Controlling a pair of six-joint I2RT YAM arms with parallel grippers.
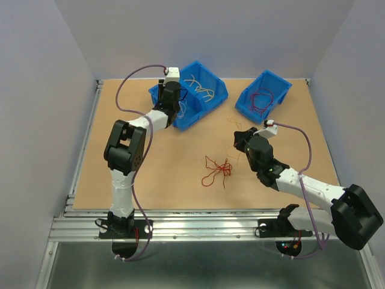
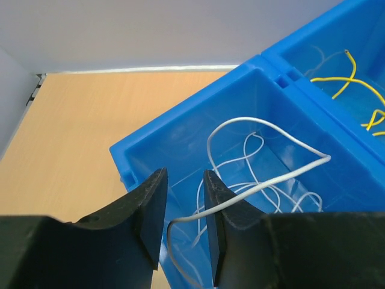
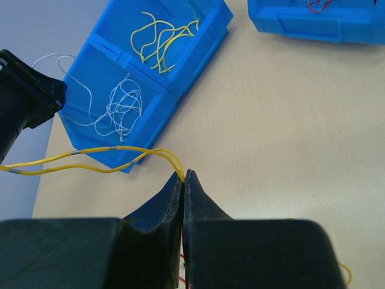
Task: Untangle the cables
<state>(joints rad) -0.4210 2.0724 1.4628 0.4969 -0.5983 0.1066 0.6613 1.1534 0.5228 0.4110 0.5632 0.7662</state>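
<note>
I will carry this yellow cable over the yellow cables' far compartment (image 1: pixel 203 89) (image 3: pixel 163 37) with my right gripper next and release it. That compartment lies outward of my right gripper, to its left in the top view.
My right gripper (image 3: pixel 183 174) is shut on a yellow cable (image 3: pixel 90 161) that runs off to the left above the table; in the top view this gripper (image 1: pixel 238 137) is right of centre. My left gripper (image 2: pixel 185 205) is open over the near compartment of the blue double bin (image 2: pixel 150 150). A white cable (image 2: pixel 271 129) lies across its right finger (image 2: pixel 219 205), not clamped, and hangs into the bin among other white cables (image 3: pixel 117 102). In the top view the left gripper (image 1: pixel 178 103) is at that bin. A red cable tangle (image 1: pixel 218 170) lies on the table centre.
The double bin's far compartment holds yellow cables (image 1: pixel 200 86). A second blue bin (image 1: pixel 263 95) at the back right holds red cables. Grey walls enclose the table on three sides; a metal rail (image 1: pixel 198 223) runs along the near edge.
</note>
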